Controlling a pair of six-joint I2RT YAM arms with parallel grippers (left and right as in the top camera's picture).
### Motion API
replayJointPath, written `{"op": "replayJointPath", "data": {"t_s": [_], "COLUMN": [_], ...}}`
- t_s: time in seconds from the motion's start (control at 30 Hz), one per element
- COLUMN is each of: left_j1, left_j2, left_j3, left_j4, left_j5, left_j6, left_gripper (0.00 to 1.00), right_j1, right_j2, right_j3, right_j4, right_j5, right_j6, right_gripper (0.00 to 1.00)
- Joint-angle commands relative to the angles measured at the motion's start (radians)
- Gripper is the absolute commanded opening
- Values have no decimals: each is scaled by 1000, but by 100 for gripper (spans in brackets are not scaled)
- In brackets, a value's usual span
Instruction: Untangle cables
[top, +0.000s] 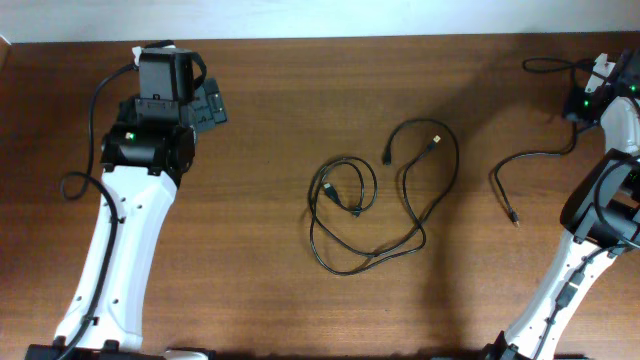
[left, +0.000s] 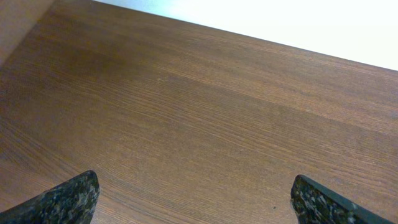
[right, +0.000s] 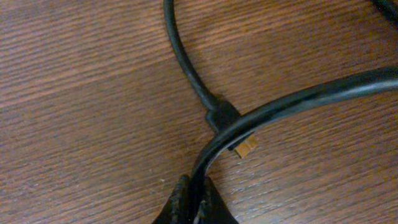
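Note:
The black cable (right: 196, 182) already lies apart from the tangle, so my right gripper should next lift it, draw it toward the right in the overhead view, then open.
Several thin black cables (top: 375, 200) lie in a loose tangle of loops at the table's middle, with small plug ends inside the loops. One more black cable (top: 512, 165) lies apart at the right, its tip toward the front. My right gripper (right: 196, 200) is shut on a black cable (right: 292, 99) just above the wood. That cable crosses over a gold-tipped plug (right: 231, 127). In the overhead view the right fingers are hidden under the wrist at the far right. My left gripper (left: 196, 199) is open and empty over bare wood at the back left (top: 208, 105).
A brown wooden table (top: 300, 100) ends at a white wall along the back. Thick black arm wiring loops near the left arm and at the back right corner (top: 545, 65). The arm bases stand at the front edge.

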Motion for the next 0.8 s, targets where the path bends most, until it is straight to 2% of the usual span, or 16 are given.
{"op": "replayJointPath", "data": {"t_s": [0.0,0.1,0.3,0.33,0.37,0.4,0.57,0.67,0.77], "left_j1": [2,2,2,2,2,2,2,2,2], "left_j2": [2,2,2,2,2,2,2,2,2], "left_j3": [-9,-9,-9,-9,-9,-9,-9,-9,-9], "left_j4": [2,2,2,2,2,2,2,3,6], "left_j5": [-18,-17,-14,-14,-14,-14,-14,-14,-14], "left_j6": [2,2,2,2,2,2,2,2,2], "left_gripper": [99,99,99,99,99,99,99,99,99], "right_j1": [8,8,7,8,8,8,10,37,85], "right_j2": [-50,-50,-39,-39,-40,-40,-59,-134,-210], "right_j3": [145,268,277,277,277,278,280,284,284], "right_j4": [3,36,69,56,52,47,-29,-208,-435], "right_j5": [75,177,204,204,204,204,203,198,195], "right_j6": [-10,-10,-10,-9,3,6,13,24,185], "right_gripper": [4,4,4,19,73,98,98,98,98]}}
